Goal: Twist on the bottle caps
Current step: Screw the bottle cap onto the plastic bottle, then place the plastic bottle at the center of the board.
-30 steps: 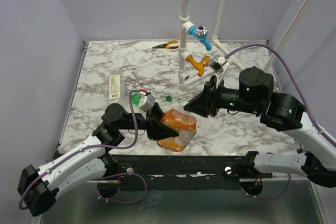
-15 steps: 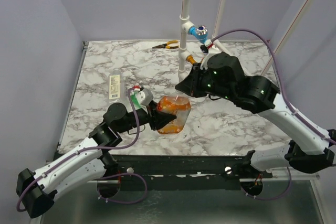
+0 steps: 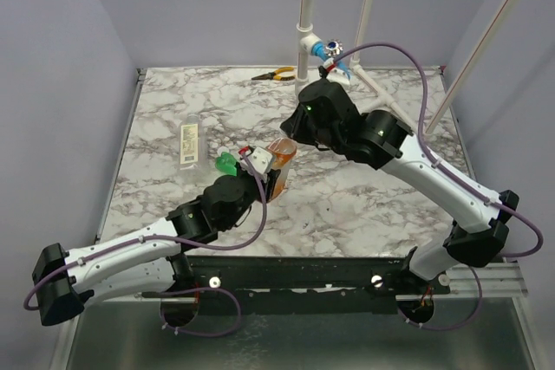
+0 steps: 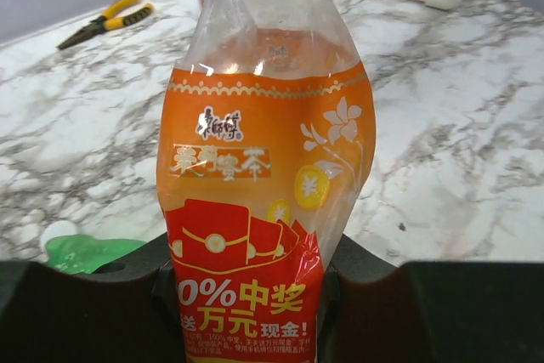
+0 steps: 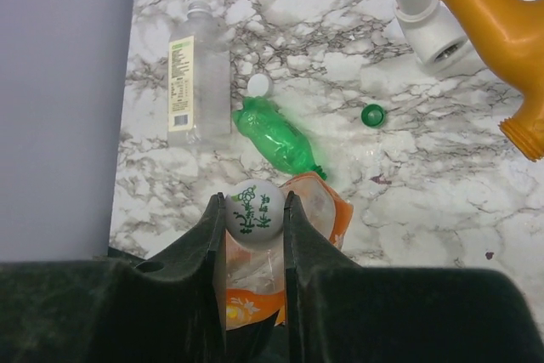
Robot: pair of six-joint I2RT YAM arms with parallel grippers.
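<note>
The left gripper will next carry the orange bottle [image 3: 277,166] outward and lower it onto the bare marble short of the pliers to let go of it there, because that patch is empty.
My left gripper [image 4: 251,263] is shut on the lower body of the wide orange bottle [image 4: 263,167] and holds it upright over the table. From above, my right gripper [image 5: 253,207] is shut on a white bottle cap with green print [image 5: 255,210], which sits at the top of the orange bottle [image 5: 319,210]. In the top view the orange bottle [image 3: 277,166] stands between the left gripper [image 3: 270,181] and the right gripper [image 3: 293,138]. The slim green bottle [image 5: 276,138] lies on the table with a plain white cap [image 5: 258,84] and the clear labelled bottle [image 5: 197,82] beyond it. A dark green cap [image 5: 372,114] lies apart.
The white pipe frame [image 3: 303,84] with a blue tap [image 3: 329,51] and an orange tap [image 5: 484,14] stands just behind the right gripper. Pliers [image 3: 273,75] lie at the back of the marble table [image 3: 381,205]. Purple walls close in both sides.
The left gripper has tipped the orange bottle from lying tilted to upright and carried it back. The right arm has swung in over it and now pinches the cap at its top.
</note>
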